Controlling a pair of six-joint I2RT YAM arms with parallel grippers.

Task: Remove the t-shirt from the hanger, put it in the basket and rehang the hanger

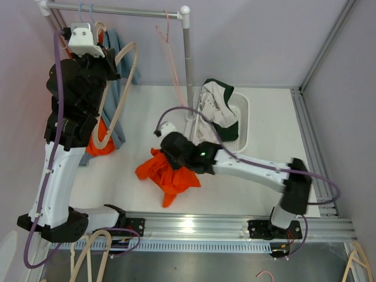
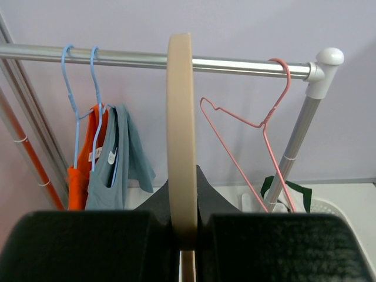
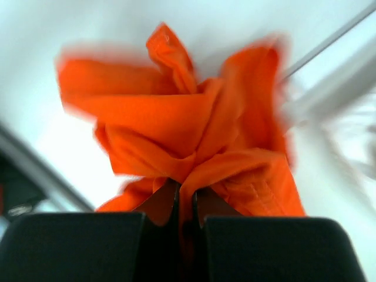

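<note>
My right gripper lifts the orange t-shirt (image 1: 171, 175) outward, to the right in the top view, over the white basket (image 1: 227, 122) next. It then lowers and releases it, since the basket already holds a garment.
The orange t-shirt (image 1: 171, 175) hangs bunched in the air over the white table, off any hanger. My right gripper (image 1: 162, 154) is holding it up above the table. In the right wrist view, blurred by motion, this gripper (image 3: 187, 197) is shut on a fold of the t-shirt (image 3: 176, 123). A bare beige wooden hanger (image 1: 131, 63) is held up near the rail at the back left. In the left wrist view my left gripper (image 2: 182, 179) is shut on the hanger (image 2: 181, 117), which stands edge-on in front of the rail (image 2: 235, 63).
On the rail (image 1: 117, 9) hang an empty pink wire hanger (image 2: 258, 126) and two blue hangers carrying an orange garment (image 2: 78, 182) and a grey-blue one (image 2: 114, 161). A white basket (image 1: 241, 114) with a white-and-green garment (image 1: 214, 106) stands right of the rack post (image 1: 188, 70).
</note>
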